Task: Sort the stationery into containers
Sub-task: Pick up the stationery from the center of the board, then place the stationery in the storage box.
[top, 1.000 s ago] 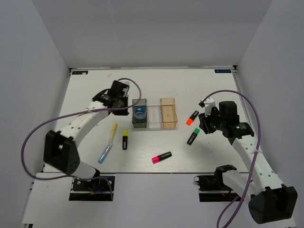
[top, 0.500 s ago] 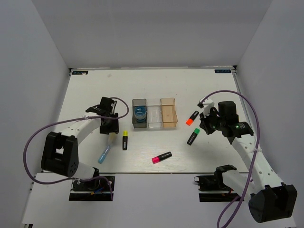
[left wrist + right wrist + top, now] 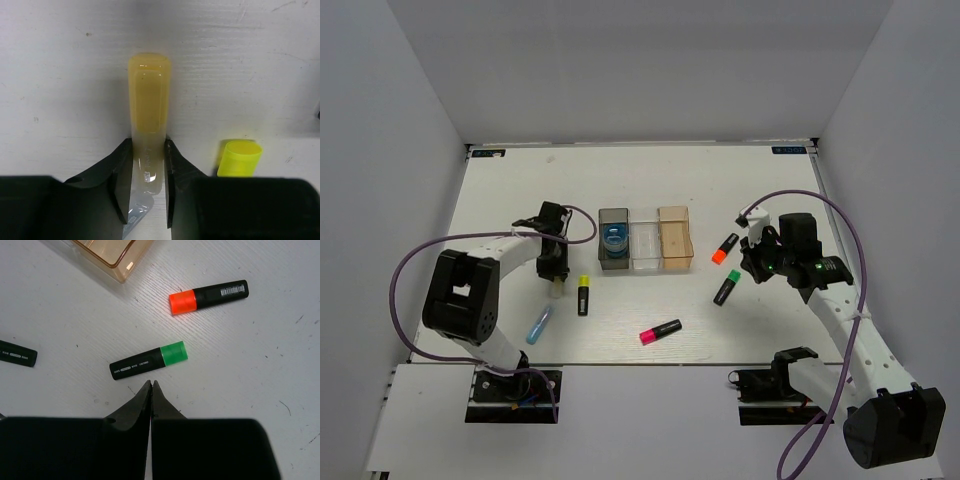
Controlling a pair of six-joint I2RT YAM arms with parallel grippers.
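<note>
The left gripper lifts the pale-yellow pen next, crosses over the grey bin and releases it inside the empty clear bin [image 3: 645, 243] to the gripper's right in the top view.
My left gripper [image 3: 148, 145] is shut on the pale-yellow pen [image 3: 148, 90], which lies on the table; in the top view this gripper [image 3: 555, 276] sits left of the bins. The light-blue pen [image 3: 538, 324] lies just below it, and a yellow-capped highlighter [image 3: 584, 294] lies to its right. My right gripper [image 3: 151, 382] is shut and empty, its tips just short of the green-capped highlighter [image 3: 149, 360]. The orange-capped highlighter [image 3: 208, 296] lies beyond that. A pink-capped highlighter [image 3: 660, 331] rests near the front. The blue tape roll [image 3: 614, 238] sits in the dark grey bin [image 3: 602, 254].
The clear bin [image 3: 645, 262] and the orange-tan bin [image 3: 677, 264] stand joined to the grey one at the table's middle. White walls close off the left, right and back. Both arms' purple cables loop above the table.
My left gripper came back from beside the grey bin to the pale-yellow pen and closed on it. The right gripper's jaws shut; that arm barely moved.
</note>
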